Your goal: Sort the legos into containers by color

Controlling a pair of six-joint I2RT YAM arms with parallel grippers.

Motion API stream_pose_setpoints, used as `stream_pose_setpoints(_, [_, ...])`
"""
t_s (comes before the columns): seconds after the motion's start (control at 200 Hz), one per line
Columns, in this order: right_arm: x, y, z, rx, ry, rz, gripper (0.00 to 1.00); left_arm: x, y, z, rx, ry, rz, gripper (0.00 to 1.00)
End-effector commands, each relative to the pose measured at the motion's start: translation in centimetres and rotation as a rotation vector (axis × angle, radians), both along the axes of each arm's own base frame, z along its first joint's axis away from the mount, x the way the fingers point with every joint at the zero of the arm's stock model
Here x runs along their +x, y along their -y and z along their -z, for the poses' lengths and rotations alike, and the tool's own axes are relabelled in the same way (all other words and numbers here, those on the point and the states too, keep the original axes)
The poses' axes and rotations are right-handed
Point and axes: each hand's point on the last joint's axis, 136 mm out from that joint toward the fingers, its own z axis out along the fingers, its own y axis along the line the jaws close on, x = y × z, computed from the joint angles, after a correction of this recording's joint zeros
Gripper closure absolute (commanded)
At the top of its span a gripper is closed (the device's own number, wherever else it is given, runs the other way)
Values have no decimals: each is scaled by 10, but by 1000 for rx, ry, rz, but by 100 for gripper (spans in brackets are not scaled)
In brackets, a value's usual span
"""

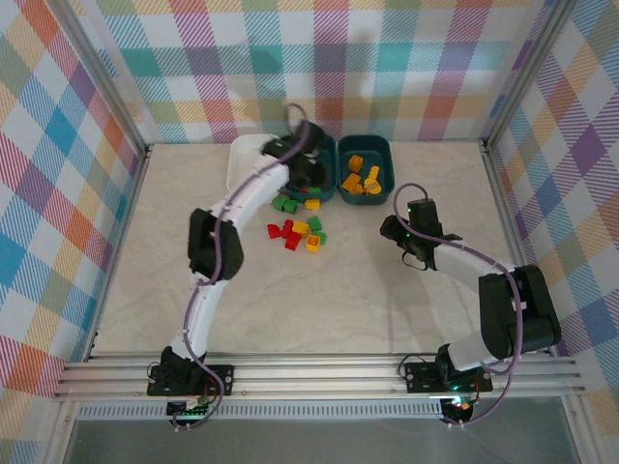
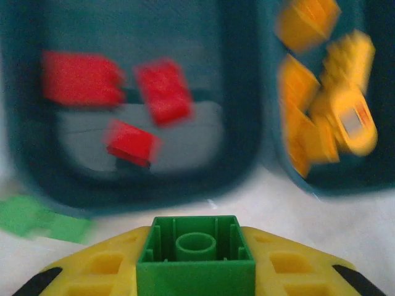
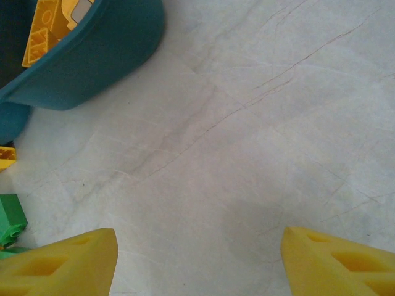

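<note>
The green lego goes off the middle teal container (image 1: 329,155) and over the white container (image 1: 244,155) next for my left gripper to release, since the teal ones hold other colors.
My left gripper (image 2: 195,250) is shut on a green lego (image 2: 195,237), held between its yellow fingers just in front of the middle teal container (image 2: 247,166). That container holds three red legos (image 2: 163,91). From above, the left gripper (image 1: 308,180) hangs at this container's (image 1: 329,155) near edge. The right teal container (image 1: 387,155) holds several yellow-orange legos (image 1: 364,178). A white container (image 1: 244,155) stands at the left. Loose red, green and yellow legos (image 1: 298,233) lie on the table. My right gripper (image 1: 411,242) is open over bare table, its fingers (image 3: 62,265) wide apart.
Two green legos (image 1: 283,204) and a yellow one (image 1: 311,204) lie just in front of the middle tub. In the right wrist view the teal tub's rim (image 3: 92,61) is at upper left and a green brick (image 3: 9,223) at the left edge. Metal rails border the table.
</note>
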Motion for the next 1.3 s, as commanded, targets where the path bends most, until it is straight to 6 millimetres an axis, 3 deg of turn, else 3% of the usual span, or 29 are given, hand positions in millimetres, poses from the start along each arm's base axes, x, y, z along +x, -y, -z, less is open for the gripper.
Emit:
stream_pose_setpoints(0.0, [1, 0, 6, 14, -10, 3, 30, 23, -72, -16, -32, -3, -137, 82])
stream_pose_setpoints(0.105, [3, 1, 2, 3, -16, 0, 30, 44, -117, 9, -56, -47, -234, 81])
stream_pose_setpoints(0.225, [4, -2, -1, 3, -25, -13, 29, 61, -143, 33, -72, -84, -275, 80])
stream_pose_setpoints(0.325, [5, -5, -4, 6, -32, -27, 29, 71, -152, 50, -95, -106, -286, 80])
stream_pose_setpoints(0.47, [8, -14, -6, 15, -42, -60, 28, 79, -156, 54, -109, -87, -269, 74])
stream_pose_setpoints(0.575, [9, -31, -5, 23, -59, -112, 28, 82, -153, 53, -125, -77, -253, 66])
stream_pose_setpoints(0.675, [10, -54, -10, 7, -56, -172, 27, 83, -148, 45, -156, -71, -233, 44])
stream_pose_setpoints(0.845, [7, -110, -38, -59, 7, -333, 26, 75, -142, -15, -195, 14, -176, 30])
stream_pose_setpoints(0.94, [3, -154, -56, -107, 53, -457, 26, 61, -141, -55, -227, 74, -168, 28])
stream_pose_setpoints(1.06, [-5, -215, -64, -155, 93, -605, 26, 26, -164, -67, -213, 106, -290, 22])
stream_pose_setpoints(1.12, [-8, -243, -61, -191, 104, -668, 27, 1, -186, -58, -207, 99, -430, 18])
stream_pose_setpoints(1.295, [-2, -299, -49, -237, 122, -758, 28, -94, -227, 18, -260, -19, -700, 17])
